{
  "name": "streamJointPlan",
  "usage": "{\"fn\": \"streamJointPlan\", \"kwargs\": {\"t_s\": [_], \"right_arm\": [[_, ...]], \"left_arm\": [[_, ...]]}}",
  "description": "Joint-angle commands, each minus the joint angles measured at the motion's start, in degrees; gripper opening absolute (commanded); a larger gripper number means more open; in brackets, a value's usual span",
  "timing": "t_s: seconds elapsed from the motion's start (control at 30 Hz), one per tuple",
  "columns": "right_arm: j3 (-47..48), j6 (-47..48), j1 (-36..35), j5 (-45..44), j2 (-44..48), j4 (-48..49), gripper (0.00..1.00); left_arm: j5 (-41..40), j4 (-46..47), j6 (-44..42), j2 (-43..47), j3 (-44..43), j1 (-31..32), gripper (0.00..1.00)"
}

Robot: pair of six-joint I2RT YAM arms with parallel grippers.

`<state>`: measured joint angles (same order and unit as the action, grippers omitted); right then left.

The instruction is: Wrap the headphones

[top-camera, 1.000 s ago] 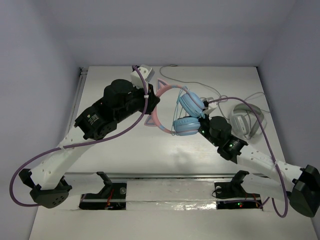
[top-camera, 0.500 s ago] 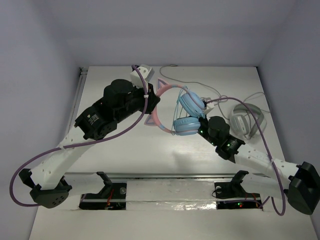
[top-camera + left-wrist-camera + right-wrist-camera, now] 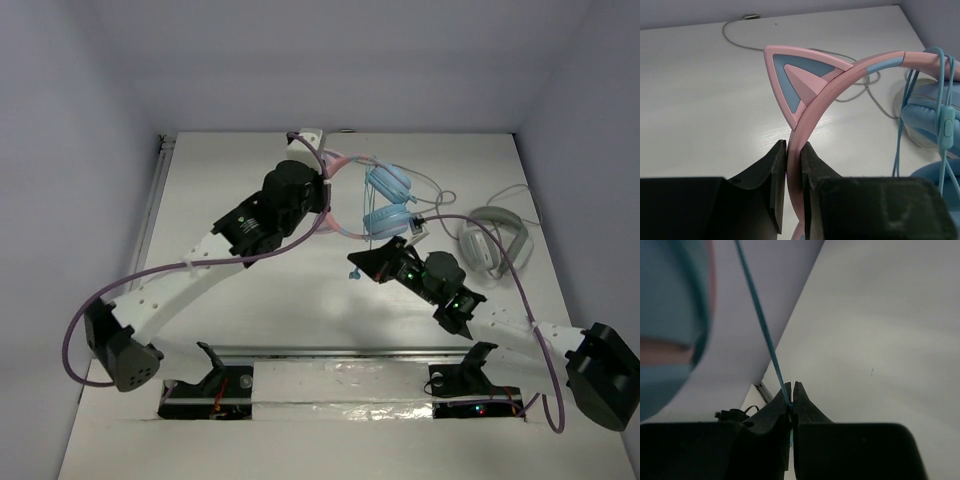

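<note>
My left gripper is to move down and back to the bare tabletop next and let go of the pink headband there, because the cable already goes round the headphones (image 3: 388, 198).
The headphones (image 3: 388, 198) have light-blue ear cups, a pink headband with cat ears (image 3: 805, 80) and a thin pale-blue cable (image 3: 760, 320). My left gripper (image 3: 792, 150) is shut on the pink headband and holds the headphones up off the table near the back; in the top view the gripper (image 3: 322, 190) is beside the ear cups. My right gripper (image 3: 791, 395) is shut on the cable, which runs taut up to the cups. In the top view that gripper (image 3: 362, 268) sits below and in front of the cups.
White-grey over-ear headphones (image 3: 490, 240) with a white cable (image 3: 350, 155) lie at the right of the white table (image 3: 220, 200). Side walls stand close on both sides. A metal rail (image 3: 150, 215) runs along the table's left edge.
My left gripper has lowered the headphones and carried them toward the back right. My right gripper has turned and moved left and forward, drawing the cable taut.
</note>
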<state>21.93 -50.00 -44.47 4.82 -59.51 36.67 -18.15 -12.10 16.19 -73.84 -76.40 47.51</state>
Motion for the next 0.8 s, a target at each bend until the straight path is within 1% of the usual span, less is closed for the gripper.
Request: {"fn": "streamJointPlan", "kwargs": {"t_s": [0.0, 0.1, 0.17, 0.27, 0.37, 0.53, 0.63, 0.67, 0.77], "right_arm": [[-1.98, -5.81, 0.35, 1.69, 2.55, 4.73, 0.01], [-2.77, -7.22, 0.35, 0.98, 3.61, 3.85, 0.05], [-3.30, -7.57, 0.35, 0.81, 3.34, 4.64, 0.05], [-3.92, -8.27, 0.35, 0.98, 2.64, 5.52, 0.06], [-3.48, -8.71, 0.35, 0.63, 2.03, 5.79, 0.07], [0.12, -10.11, 0.35, -2.44, -1.40, 4.03, 0.14], [1.00, -12.92, 0.35, -4.29, -5.00, 6.57, 0.22], [1.53, -13.54, 0.35, -4.47, -5.96, 7.01, 0.22], [2.41, -15.30, 0.35, -4.47, -9.66, 10.09, 0.23]], "left_arm": [[-7.33, 16.22, 3.42, -2.77, -2.87, -0.66, 0.00], [-9.53, 18.25, 3.68, -6.82, -3.49, -1.36, 0.00], [-9.88, 20.08, 4.47, -8.41, -3.05, -2.94, 0.00], [-10.41, 21.76, 5.26, -11.14, -0.95, -3.64, 0.00], [-9.27, 23.60, 6.40, -12.29, 3.17, -3.65, 0.00], [-7.60, 26.33, 9.47, -11.50, 12.58, -3.65, 0.00], [-5.50, 28.44, 11.14, -10.18, 18.29, -3.65, 0.00], [-4.10, 28.88, 12.19, -10.01, 19.44, -3.65, 0.00], [-3.73, 28.71, 13.17, -9.57, 22.52, -3.13, 0.00]]}}
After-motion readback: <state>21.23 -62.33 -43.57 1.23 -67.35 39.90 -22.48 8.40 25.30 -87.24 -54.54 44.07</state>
